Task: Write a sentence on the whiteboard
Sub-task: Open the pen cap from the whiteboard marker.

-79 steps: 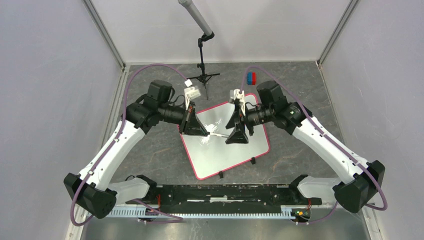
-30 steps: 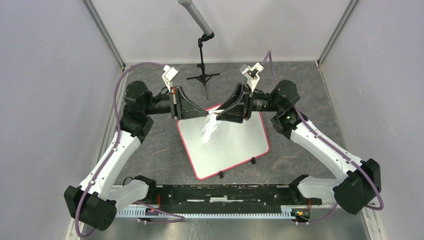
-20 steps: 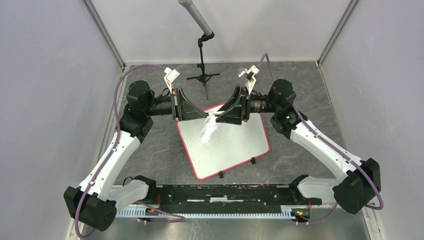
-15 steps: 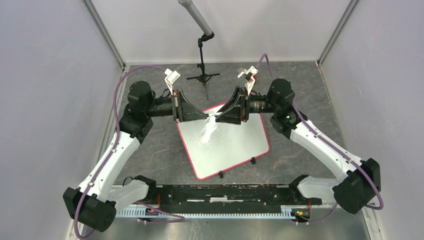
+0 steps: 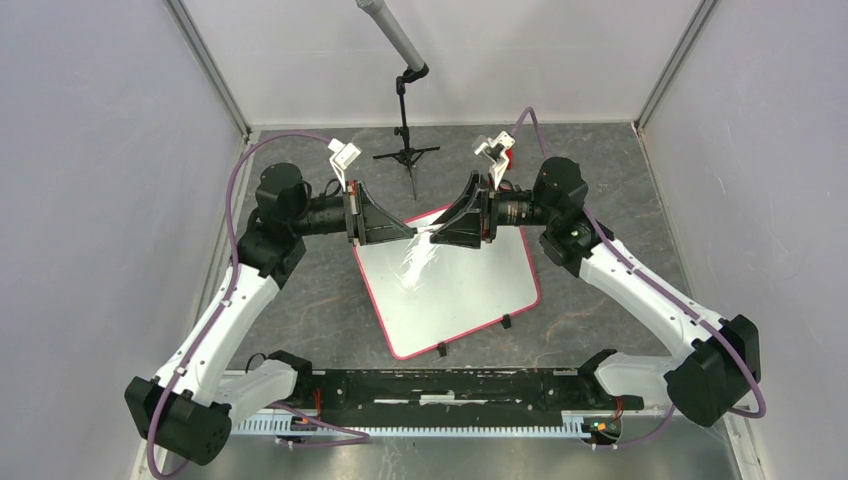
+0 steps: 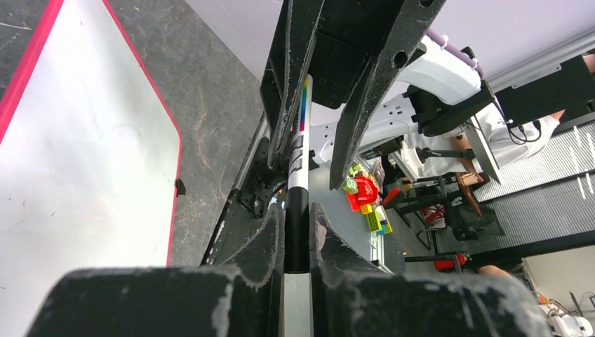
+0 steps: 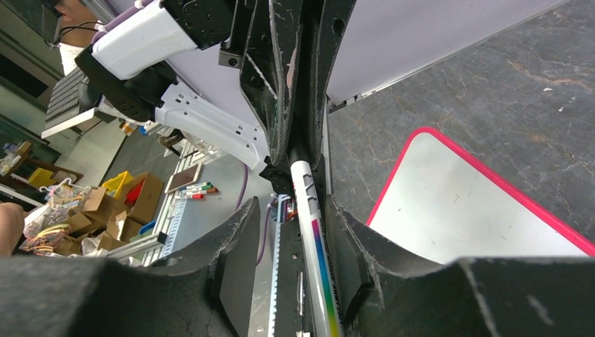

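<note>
The cap covers the marker's tip, so my left gripper should move the cap away from my right gripper and down to the bare tabletop beside the board, then let go of it.
The whiteboard, white with a pink-red rim, lies flat on the table and is blank; no sentence shows. It also shows in the left wrist view and the right wrist view. A white marker with a rainbow stripe and black cap hangs level above the board's far edge. My left gripper is shut on the black cap. My right gripper faces it, jaws open around the marker's body, which lies against one finger.
A black tripod stand with a grey pole stands behind the board. Two black clips sit on the board's near edge. A black rail runs between the arm bases. Grey walls close in left, right and back.
Both grippers had risen a little higher above the board and turned to face each other with the marker between them. Over the last second they have barely moved.
</note>
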{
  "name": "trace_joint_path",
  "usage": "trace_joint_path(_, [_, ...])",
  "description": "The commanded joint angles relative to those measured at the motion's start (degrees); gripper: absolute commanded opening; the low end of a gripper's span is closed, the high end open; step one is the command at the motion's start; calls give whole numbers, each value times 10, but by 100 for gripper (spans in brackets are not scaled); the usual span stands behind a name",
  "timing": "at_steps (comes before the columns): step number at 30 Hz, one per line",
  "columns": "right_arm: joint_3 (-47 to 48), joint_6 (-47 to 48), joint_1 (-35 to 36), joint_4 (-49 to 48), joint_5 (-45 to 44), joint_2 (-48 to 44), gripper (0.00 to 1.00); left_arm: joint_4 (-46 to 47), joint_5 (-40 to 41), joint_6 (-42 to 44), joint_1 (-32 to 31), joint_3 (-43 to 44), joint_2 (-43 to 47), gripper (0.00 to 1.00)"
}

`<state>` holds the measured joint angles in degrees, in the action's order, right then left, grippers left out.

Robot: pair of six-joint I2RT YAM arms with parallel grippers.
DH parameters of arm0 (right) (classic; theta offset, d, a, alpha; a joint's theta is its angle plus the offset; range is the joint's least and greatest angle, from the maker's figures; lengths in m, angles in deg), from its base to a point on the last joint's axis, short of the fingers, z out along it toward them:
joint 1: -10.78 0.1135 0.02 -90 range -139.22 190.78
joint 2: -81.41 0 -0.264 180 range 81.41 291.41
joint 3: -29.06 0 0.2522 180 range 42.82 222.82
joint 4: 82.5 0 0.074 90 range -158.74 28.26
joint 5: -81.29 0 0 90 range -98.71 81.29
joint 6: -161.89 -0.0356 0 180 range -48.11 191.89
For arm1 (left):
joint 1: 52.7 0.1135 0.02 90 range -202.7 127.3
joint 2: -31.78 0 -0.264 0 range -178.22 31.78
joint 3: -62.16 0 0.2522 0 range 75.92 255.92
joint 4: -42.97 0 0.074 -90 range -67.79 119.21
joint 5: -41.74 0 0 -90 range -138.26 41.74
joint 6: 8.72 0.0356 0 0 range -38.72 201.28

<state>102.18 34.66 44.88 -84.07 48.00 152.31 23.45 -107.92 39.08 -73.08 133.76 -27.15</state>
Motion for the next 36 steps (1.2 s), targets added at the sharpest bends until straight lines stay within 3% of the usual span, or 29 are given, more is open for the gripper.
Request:
trace_joint_path(1, [21, -14, 2, -39, -5, 4, 44, 18, 12, 5, -2, 7, -6, 2])
trace_joint_path(9, [14, -20, 9, -54, -4, 12, 35, 32, 7, -4, -7, -2, -5, 2])
trace_joint_path(12, [14, -22, 7, -57, 1, 9, 52, 32, 2, -2, -6, -4, 0, 2])
trace_joint_path(13, [15, -22, 4, -54, 3, 8, 54, 28, 0, 2, -4, -4, 4, 2])
trace_joint_path(36, [2, -29, 16, -70, 10, 7, 38, 32, 11, -10, 1, -1, -3, 2])
